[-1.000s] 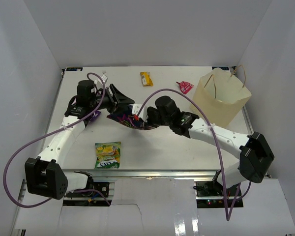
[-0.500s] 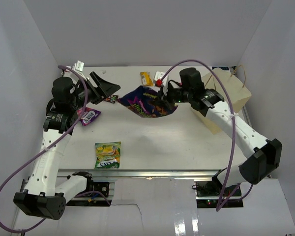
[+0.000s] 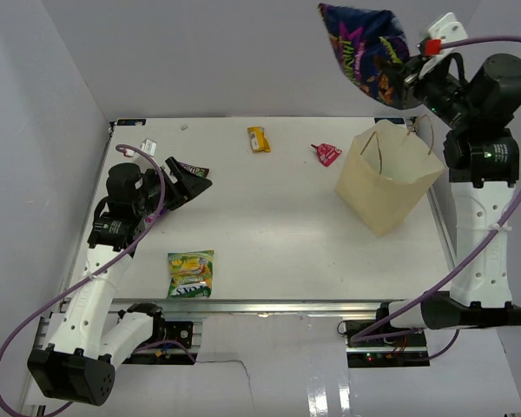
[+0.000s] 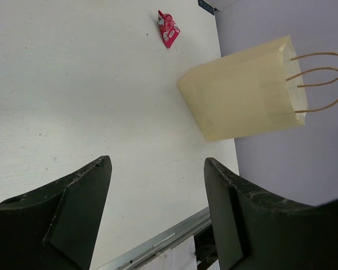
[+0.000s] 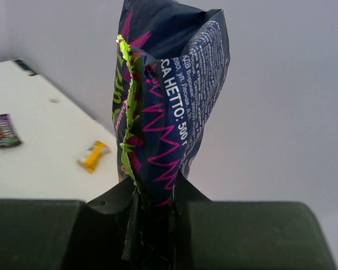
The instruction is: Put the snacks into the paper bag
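Note:
The right gripper descends to the paper bag's opening (image 3: 403, 158) below it next, tilting its fingers downward because the snack bag (image 3: 363, 50) sticks out sideways, and releases it inside.
My right gripper (image 3: 410, 80) is shut on the lower edge of the large dark blue-purple snack bag (image 3: 363, 50), which it holds high in the air, up and to the left of the paper bag's mouth. In the right wrist view the bag (image 5: 169, 95) stands pinched between the fingers (image 5: 110, 205). The tan paper bag (image 3: 387, 180) stands upright at the table's right side and also shows in the left wrist view (image 4: 242, 95). At the table's left, my left gripper (image 3: 194, 178) is open and empty (image 4: 155, 208), just above a small dark packet (image 3: 194, 170).
A green-yellow bag (image 3: 191, 274) lies near the front left edge. A small yellow wrapper (image 3: 259, 139) and a pink-red wrapper (image 3: 326, 154) lie at the back, the pink one close to the paper bag's left side. White walls enclose the table.
The right arm lifted the blue-purple bag from mid-table up and rightwards to above the paper bag. The left gripper let go of it, opened wide and drew back left.

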`<state>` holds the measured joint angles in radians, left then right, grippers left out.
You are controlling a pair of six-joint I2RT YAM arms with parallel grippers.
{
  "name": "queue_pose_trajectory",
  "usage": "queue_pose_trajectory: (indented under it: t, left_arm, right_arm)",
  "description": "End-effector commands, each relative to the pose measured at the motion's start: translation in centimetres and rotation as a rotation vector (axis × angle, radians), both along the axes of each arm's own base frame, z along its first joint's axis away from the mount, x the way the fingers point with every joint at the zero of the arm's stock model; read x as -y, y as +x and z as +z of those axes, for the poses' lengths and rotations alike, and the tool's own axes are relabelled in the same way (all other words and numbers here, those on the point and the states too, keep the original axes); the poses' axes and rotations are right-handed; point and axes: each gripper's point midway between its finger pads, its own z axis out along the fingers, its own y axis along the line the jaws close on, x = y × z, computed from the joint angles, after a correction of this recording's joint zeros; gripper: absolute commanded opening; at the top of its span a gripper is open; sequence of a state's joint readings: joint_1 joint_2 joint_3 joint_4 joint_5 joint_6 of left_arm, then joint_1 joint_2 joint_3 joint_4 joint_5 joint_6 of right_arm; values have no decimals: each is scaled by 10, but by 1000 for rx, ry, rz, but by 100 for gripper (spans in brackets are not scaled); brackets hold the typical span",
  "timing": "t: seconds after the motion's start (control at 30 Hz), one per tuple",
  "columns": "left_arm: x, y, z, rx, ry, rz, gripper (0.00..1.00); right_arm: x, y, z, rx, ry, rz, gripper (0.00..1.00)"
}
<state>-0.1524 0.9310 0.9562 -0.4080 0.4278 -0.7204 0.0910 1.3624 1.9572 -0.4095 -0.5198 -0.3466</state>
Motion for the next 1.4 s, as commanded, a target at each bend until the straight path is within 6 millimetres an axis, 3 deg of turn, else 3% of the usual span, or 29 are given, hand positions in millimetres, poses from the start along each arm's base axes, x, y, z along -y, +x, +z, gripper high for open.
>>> queue_pose_trajectory:
  t: [0.0, 0.33, 0.43, 0.57, 0.7, 1.2, 1.37]
  left_arm:
    - [-4, 2, 8, 71, 25, 5, 77]
    - [1, 1, -10, 49, 28, -29, 77]
    - [1, 0, -12, 50, 29, -38, 77]
    - [2, -2, -19, 42, 29, -44, 77]
    - [3, -5, -20, 41, 29, -52, 77]
    - [2, -12, -29, 32, 32, -53, 77]
    - [1, -11, -29, 32, 38, -51, 77]
  right_arm:
    - [45, -26, 67, 223, 31, -142, 8]
    - [92, -41, 37, 171, -23, -349, 8]
    - [91, -44, 17, 122, -40, -340, 8]
    - [92, -32, -28, -11, -60, -332, 8]
    - [104, -21, -56, -64, -105, -388, 8]
    - [131, -16, -75, -118, -221, -511, 8]
    - [136, -22, -73, -115, -258, -536, 8]
